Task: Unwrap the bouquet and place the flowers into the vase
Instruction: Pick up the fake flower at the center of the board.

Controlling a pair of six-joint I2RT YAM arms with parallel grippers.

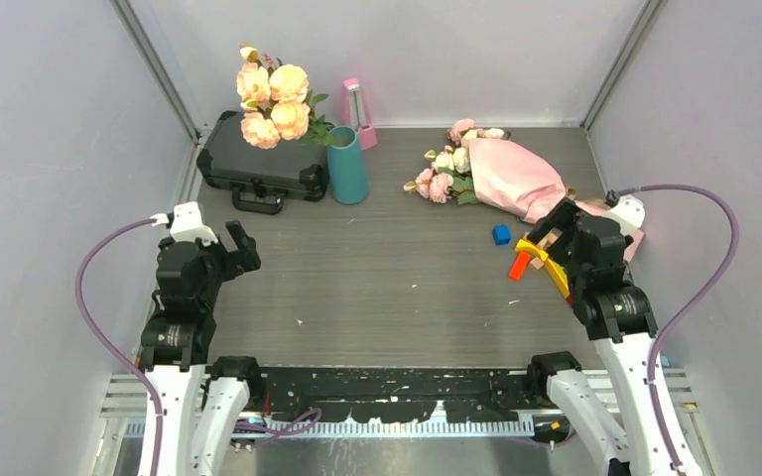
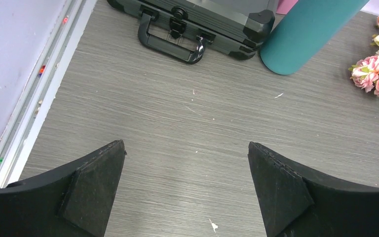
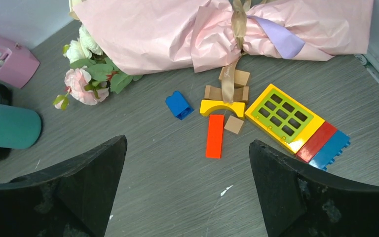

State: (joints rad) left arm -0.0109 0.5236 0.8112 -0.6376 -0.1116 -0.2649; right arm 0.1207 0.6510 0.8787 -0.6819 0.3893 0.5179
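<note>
Next, my right gripper moves outward and down and turns to straddle the wrap's ribbon-tied neck. That neck lies outward of and below the gripper's open fingers.
The bouquet lies on its side at the back right of the table, wrapped in pink crinkled paper tied with a tan ribbon. Its flowers, small pink and cream roses, stick out of the wrap toward the left. The teal vase stands upright left of them, and its base shows in the left wrist view. My left gripper hangs open over bare table, well short of the vase. My right gripper is open just in front of the bouquet's tied end, with nothing between its fingers.
A black case lies left of the vase, with big peach-orange roses above it and a pink metronome-shaped object behind. Loose toy blocks, a yellow-green window piece and a blue brick lie under the ribbon's tail. Walls enclose three sides.
</note>
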